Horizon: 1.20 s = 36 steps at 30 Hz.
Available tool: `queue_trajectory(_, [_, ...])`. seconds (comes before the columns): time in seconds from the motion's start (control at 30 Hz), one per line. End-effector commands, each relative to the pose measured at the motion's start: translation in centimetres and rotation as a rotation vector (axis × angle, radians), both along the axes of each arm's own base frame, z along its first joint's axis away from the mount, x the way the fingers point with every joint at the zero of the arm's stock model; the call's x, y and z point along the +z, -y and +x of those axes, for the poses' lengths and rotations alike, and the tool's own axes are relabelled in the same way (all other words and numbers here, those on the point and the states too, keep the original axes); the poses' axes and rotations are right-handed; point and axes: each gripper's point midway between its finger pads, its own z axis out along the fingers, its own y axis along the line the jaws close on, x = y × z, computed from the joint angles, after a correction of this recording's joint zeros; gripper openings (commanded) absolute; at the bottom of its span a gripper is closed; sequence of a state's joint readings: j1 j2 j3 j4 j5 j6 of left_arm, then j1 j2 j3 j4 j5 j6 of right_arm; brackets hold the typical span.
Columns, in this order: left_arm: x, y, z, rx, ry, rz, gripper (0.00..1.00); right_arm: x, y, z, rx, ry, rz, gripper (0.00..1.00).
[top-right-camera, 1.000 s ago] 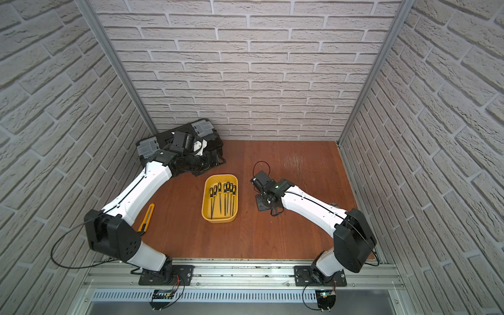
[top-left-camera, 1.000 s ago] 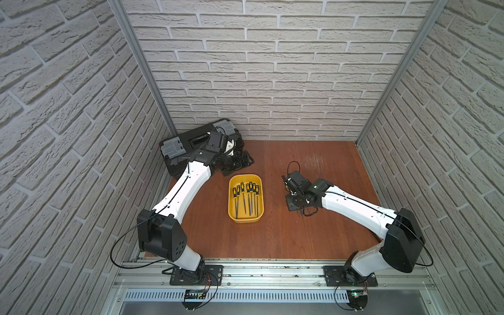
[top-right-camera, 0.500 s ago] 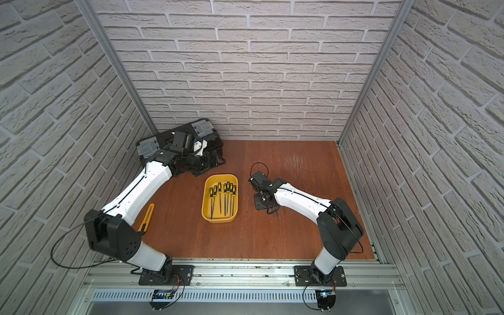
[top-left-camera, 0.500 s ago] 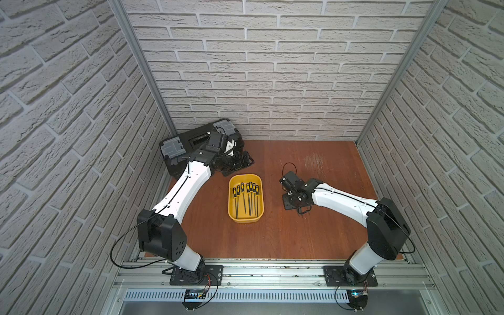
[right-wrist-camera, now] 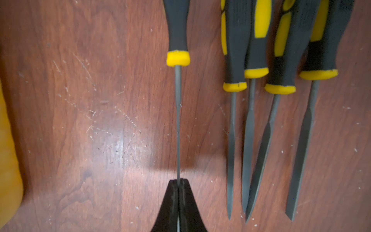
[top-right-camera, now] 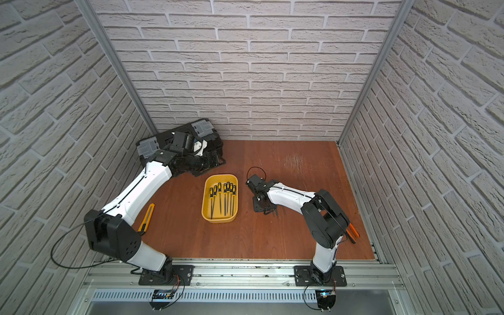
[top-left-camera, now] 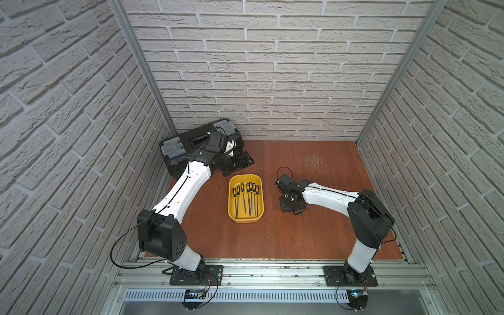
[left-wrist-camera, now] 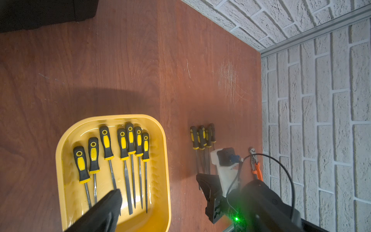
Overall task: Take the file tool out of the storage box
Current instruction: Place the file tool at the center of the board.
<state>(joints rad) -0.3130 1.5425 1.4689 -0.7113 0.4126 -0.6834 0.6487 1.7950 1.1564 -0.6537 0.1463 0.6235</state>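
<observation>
My right gripper eases down and toward the other files to release the blade next, as bare wood beside them lies clear just below the gripper.
The yellow storage box (top-left-camera: 245,220) (top-right-camera: 219,220) (left-wrist-camera: 60,144) sits mid-table and holds several file tools (top-left-camera: 246,196) (left-wrist-camera: 123,144) with black-and-yellow handles. To its right my right gripper (top-left-camera: 291,202) (top-right-camera: 261,201) (right-wrist-camera: 178,181) is shut on the thin blade of one file tool (right-wrist-camera: 177,120), low over the wood. Several more files (right-wrist-camera: 261,130) (left-wrist-camera: 201,136) lie side by side on the table beside the held one. My left gripper (top-left-camera: 242,161) (top-right-camera: 214,161) (left-wrist-camera: 160,200) hangs open beyond the box's far end, with nothing between its fingers.
A black toolbox (top-left-camera: 191,141) (top-right-camera: 163,139) with grey latches stands in the back left corner, under the left arm. A yellow utility knife (top-right-camera: 146,218) lies at the left edge. Orange-handled pliers (top-right-camera: 353,231) (left-wrist-camera: 256,168) lie by the right wall.
The right arm has folded in at the elbow and its gripper has shifted slightly toward the yellow box, still shut. The left arm has not moved.
</observation>
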Motion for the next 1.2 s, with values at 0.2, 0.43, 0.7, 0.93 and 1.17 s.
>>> queue_trajectory(0.2, [0.9,-0.3,-0.4,-0.005,0.024,-0.001,0.98,-0.6,0.2,1.2,-0.053,0.026,-0.004,0.03])
queue_trajectory(0.43, [0.8,-0.4,-0.5,-0.002,0.021,0.000,0.98,-1.3,1.0,0.8,-0.073,0.009,-0.023,0.03])
queue_trajectory(0.7, [0.8,-0.4,-0.4,-0.001,0.023,0.000,0.99,-1.8,1.8,0.3,-0.088,-0.007,-0.031,0.03])
queue_trajectory(0.93, [0.8,-0.3,-0.5,-0.003,0.024,0.000,0.99,-2.1,1.8,0.2,-0.084,-0.018,-0.034,0.06])
queue_trajectory(1.17, [0.7,-0.3,-0.5,-0.002,0.022,0.002,0.98,-2.2,1.9,0.1,-0.083,-0.021,-0.040,0.17])
